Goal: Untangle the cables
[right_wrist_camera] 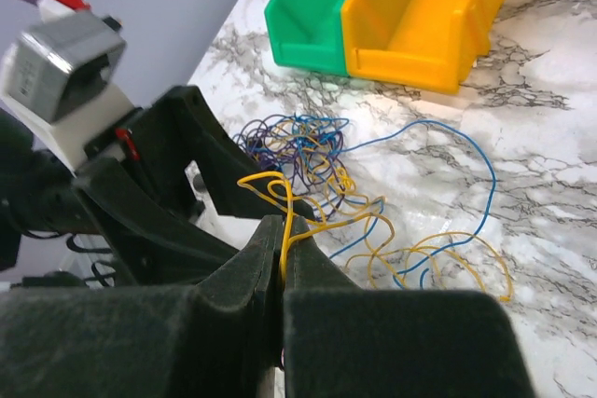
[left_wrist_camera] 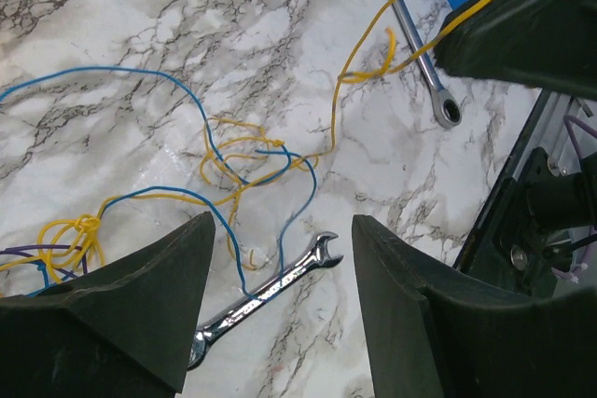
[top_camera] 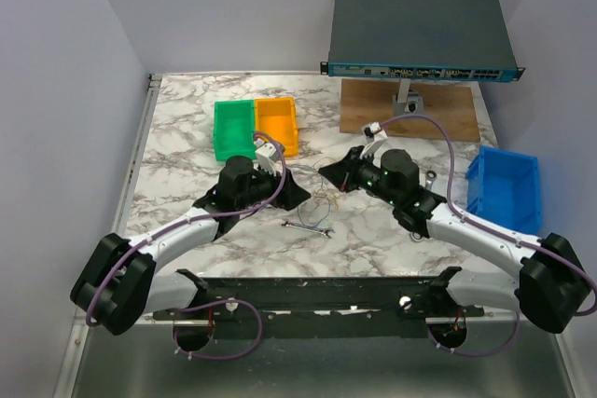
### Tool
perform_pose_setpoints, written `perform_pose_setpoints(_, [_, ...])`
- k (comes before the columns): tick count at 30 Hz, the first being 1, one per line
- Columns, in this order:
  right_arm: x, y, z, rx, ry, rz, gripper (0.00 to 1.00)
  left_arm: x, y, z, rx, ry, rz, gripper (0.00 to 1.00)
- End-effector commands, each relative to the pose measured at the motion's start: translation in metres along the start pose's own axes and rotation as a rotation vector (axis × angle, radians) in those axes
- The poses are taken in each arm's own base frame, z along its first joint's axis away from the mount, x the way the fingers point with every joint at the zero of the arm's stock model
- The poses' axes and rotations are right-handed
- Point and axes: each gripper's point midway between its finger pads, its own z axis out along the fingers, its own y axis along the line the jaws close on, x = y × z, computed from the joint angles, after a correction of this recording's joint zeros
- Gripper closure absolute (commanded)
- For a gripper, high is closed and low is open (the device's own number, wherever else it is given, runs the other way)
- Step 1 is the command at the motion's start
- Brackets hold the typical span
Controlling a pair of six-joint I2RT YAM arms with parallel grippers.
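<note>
I next raise my right gripper toward the second wrench and release the yellow cable over bare marble, to the gripper's right in the top view.
The cables [top_camera: 323, 199] lie as a loose tangle of blue, yellow and purple wire on the marble table between my two grippers. In the right wrist view the knotted part [right_wrist_camera: 303, 142] sits just beyond my right gripper [right_wrist_camera: 283, 230], which is shut on a yellow cable [right_wrist_camera: 280, 195] and holds it a little off the table. My left gripper [left_wrist_camera: 283, 230] is open, with nothing between its fingers. It hovers over a wrench [left_wrist_camera: 270, 291], which a blue cable [left_wrist_camera: 187, 90] crosses. Yellow loops [left_wrist_camera: 244, 160] lie beyond the fingers.
A second wrench [left_wrist_camera: 420, 44] lies farther right. Green [top_camera: 233, 128] and orange [top_camera: 277, 121] bins stand at the back left, and a blue bin [top_camera: 504, 188] at the right. A network switch [top_camera: 420, 39] is held above a wooden board [top_camera: 373, 109] by a metal stand at the back.
</note>
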Motion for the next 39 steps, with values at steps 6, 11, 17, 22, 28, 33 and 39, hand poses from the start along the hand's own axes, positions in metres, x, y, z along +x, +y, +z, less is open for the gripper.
perform_pose_setpoints(6, [-0.031,0.009,-0.003,0.063,-0.058,0.128,0.99,-0.001,-0.013,0.020,0.092,0.037,0.004,0.37])
perform_pose_setpoints(11, [-0.044,0.020,-0.009,0.042,-0.088,0.169,0.99,-0.001,-0.021,0.033,0.128,0.061,0.001,0.37])
perform_pose_setpoints(17, [-0.090,0.010,-0.031,0.195,-0.213,0.152,0.99,0.006,0.008,0.031,-0.044,0.075,-0.048,0.38])
perform_pose_setpoints(22, [-0.140,0.007,-0.065,0.327,-0.339,0.113,0.99,0.019,0.046,0.021,-0.269,0.127,-0.094,0.38])
perform_pose_setpoints(28, [-0.174,0.009,-0.096,0.405,-0.423,0.090,0.99,0.044,0.065,0.032,-0.286,0.286,-0.187,0.84])
perform_pose_setpoints(33, [-0.202,-0.017,-0.146,0.633,-0.552,0.087,0.99,0.048,0.095,0.024,-0.331,0.294,-0.328,1.00])
perform_pose_setpoints(39, [-0.223,-0.037,-0.231,0.855,-0.747,0.116,0.99,0.047,0.136,-0.006,-0.473,0.222,-0.460,1.00])
